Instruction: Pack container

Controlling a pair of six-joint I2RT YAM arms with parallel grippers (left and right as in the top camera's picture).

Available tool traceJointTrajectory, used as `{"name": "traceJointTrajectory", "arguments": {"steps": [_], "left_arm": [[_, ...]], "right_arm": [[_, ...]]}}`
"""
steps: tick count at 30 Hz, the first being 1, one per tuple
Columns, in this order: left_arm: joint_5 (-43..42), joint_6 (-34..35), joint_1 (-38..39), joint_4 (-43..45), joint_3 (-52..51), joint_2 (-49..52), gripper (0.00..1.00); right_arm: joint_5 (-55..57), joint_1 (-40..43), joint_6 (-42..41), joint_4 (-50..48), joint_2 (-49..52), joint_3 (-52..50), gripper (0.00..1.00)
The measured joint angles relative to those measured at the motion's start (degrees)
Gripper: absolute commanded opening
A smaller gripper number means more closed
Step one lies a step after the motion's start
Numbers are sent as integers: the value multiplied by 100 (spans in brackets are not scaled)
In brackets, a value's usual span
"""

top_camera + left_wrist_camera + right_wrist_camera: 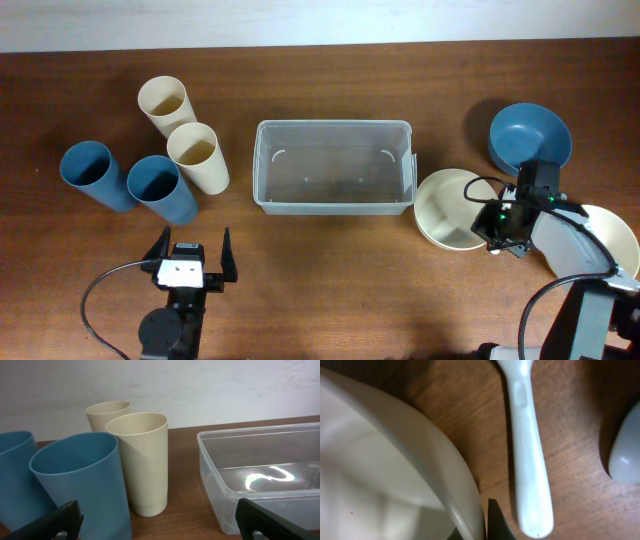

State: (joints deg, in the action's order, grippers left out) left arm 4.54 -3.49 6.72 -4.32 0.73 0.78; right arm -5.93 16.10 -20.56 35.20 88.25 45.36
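Observation:
The right gripper rises next, carries the cream bowl [450, 208] to the left in the overhead view and lowers it onto the container's bottom, since that lies bare.
The clear container [333, 165] stands empty at the table's middle; it also shows at the right of the left wrist view [215, 477]. My left gripper [190, 258] is open and empty in front of the cups, its fingers [160, 525] spread wide. My right gripper [497, 228] is at the right rim of a cream bowl [450, 208]. In the right wrist view one black finger [495, 522] presses against the outside of that bowl's rim [445, 475]; the other finger is mostly hidden inside the bowl.
Two cream cups [198, 157] and two blue cups [160, 188] stand left of the container. A blue bowl [530, 137] and another pale bowl [605, 240] sit at the right. A white fork [530, 460] lies beside the cream bowl, with a spoon beyond it.

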Motion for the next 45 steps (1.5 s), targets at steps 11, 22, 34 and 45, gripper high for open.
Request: {"name": "traceJointTrajectory", "arguments": {"steps": [11, 22, 34, 45], "left_arm": [[0, 0, 0, 0, 0, 0, 100], [0, 0, -2, 0, 0, 0, 100], [0, 0, 0, 0, 0, 0, 100], [0, 0, 0, 0, 0, 0, 100]], "right_arm": [[2, 343, 28, 960, 11, 1104, 4], [-114, 385, 70, 1228, 11, 1252, 4], [-564, 385, 337, 2135, 11, 3191, 4], [-2227, -507, 841, 1720, 11, 3497, 4]]}}
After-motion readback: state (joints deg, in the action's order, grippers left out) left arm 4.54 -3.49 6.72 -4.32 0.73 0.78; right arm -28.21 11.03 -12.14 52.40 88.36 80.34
